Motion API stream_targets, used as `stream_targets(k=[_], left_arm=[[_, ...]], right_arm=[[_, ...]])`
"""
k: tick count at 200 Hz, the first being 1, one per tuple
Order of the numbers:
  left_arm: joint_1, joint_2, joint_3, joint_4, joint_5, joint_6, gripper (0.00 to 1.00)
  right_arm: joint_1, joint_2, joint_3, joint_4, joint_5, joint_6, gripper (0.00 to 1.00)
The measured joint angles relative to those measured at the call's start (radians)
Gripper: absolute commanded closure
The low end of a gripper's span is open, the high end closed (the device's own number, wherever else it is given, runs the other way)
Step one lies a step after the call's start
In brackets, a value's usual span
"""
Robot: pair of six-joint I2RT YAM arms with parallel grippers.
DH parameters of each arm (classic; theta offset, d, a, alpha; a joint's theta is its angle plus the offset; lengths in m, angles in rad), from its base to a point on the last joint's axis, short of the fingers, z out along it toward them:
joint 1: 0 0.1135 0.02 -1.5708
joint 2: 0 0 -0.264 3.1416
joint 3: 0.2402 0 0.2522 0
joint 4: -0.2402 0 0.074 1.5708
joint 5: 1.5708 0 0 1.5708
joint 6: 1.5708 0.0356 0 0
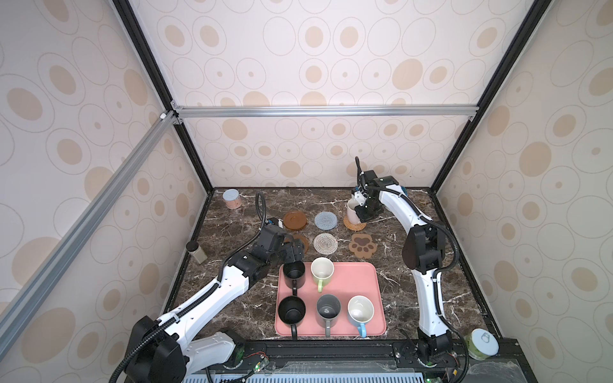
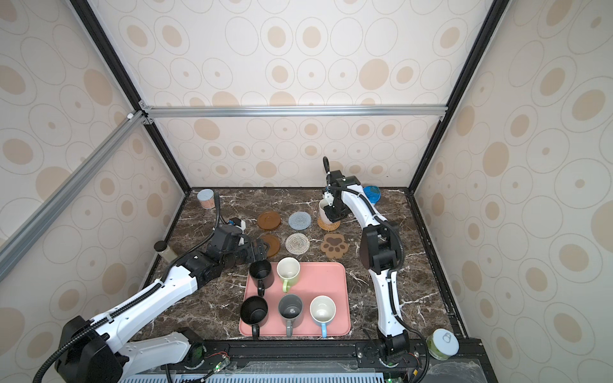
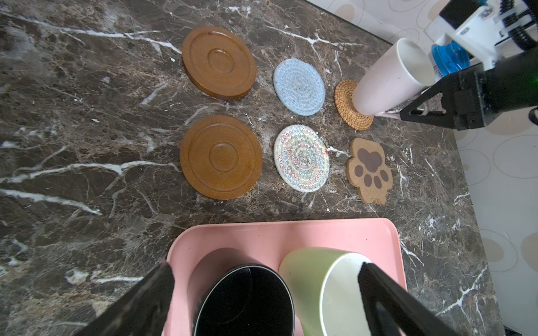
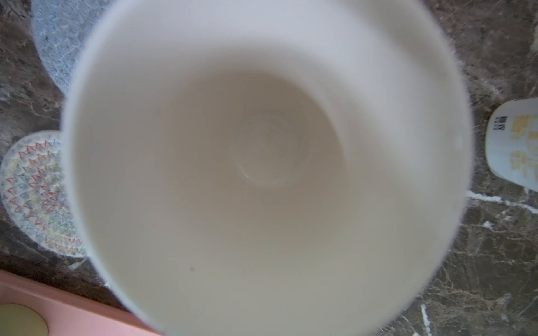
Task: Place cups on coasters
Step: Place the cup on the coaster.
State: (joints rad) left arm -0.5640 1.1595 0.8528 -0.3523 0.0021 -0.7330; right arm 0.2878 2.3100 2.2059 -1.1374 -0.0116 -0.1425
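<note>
Next, my right gripper should lower slightly to seat the pale pink cup and release the handle, since the orange rattan coaster (image 1: pixel 354 226) below already lies under the cup's base.
My right gripper (image 1: pixel 362 215) is shut on the handle of the pale pink cup (image 3: pixel 387 78), whose base rests on the orange rattan coaster (image 3: pixel 346 107). That cup's white inside fills the right wrist view. My left gripper (image 3: pixel 266 270) hangs open over the far black cup (image 1: pixel 294 273) on the pink tray (image 1: pixel 358 278). Beside it stands the green cup (image 1: pixel 322 270). Nearer the front are a black cup (image 1: pixel 292 310), a grey cup (image 1: pixel 328 310) and a blue cup (image 1: pixel 360 310). Two brown discs (image 3: pixel 219 62) (image 3: pixel 220 157), the blue-grey round (image 3: pixel 299 86), the woven round (image 3: pixel 301 158) and the paw coaster (image 3: pixel 369 170) lie bare.
A pinkish can (image 1: pixel 231 199) stands at the back left corner. A white tub with a blue lid (image 2: pixel 373 194) sits behind the right arm. A dark-capped jar (image 1: pixel 195 252) is by the left wall and a green can (image 1: pixel 481 343) at the front right.
</note>
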Motion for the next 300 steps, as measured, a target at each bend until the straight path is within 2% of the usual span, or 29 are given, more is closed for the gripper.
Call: stream_targets(k=[197, 255, 300], left_arm=[[0.0, 0.0, 0.0, -0.002, 0.0, 0.0, 0.0], [0.0, 0.0, 0.0, -0.002, 0.0, 0.0, 0.0], [0.0, 0.0, 0.0, -0.002, 0.0, 0.0, 0.0]], right_arm=[[-0.003, 0.0, -0.078, 0.088, -0.008, 0.026, 0.93], [-0.018, -0.024, -0.138, 0.138, -0.019, 0.026, 0.86], [-0.019, -0.044, -0.179, 0.171, -0.015, 0.036, 0.76]])
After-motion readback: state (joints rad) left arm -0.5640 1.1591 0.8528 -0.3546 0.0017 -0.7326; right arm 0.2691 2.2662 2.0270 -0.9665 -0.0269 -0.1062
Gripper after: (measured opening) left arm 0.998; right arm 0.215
